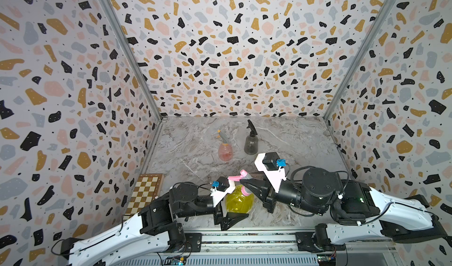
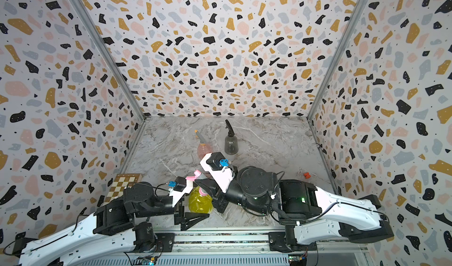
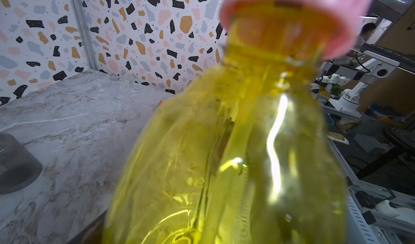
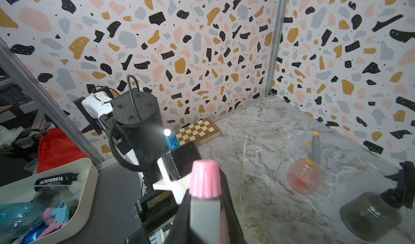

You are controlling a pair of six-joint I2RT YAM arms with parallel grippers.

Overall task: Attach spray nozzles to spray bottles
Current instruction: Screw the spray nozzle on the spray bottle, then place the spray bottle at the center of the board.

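I will next move the nozzle and yellow bottle in my right gripper outward and down onto the tabletop before the smoky dark bottle, and let go, because the finished bottles stand there.
A rounded yellow spray bottle hangs from my right gripper in the air above the table's front part; it fills the left wrist view as a yellow bottle. My left gripper is open, its fingers wide on either side of the bottle. The near finger shows and the far one is hidden. My right gripper is shut on the grey-and-pink spray nozzle, whose pink collar sits over the yellow bottle's neck. Farther back stand a pink bottle with a grey-and-orange nozzle and a smoky dark bottle with a black nozzle.
A folded chessboard lies against the left wall. A small red object sits near the right wall. Patterned walls close three sides. Outside the enclosure, a white bin holds other bottles.
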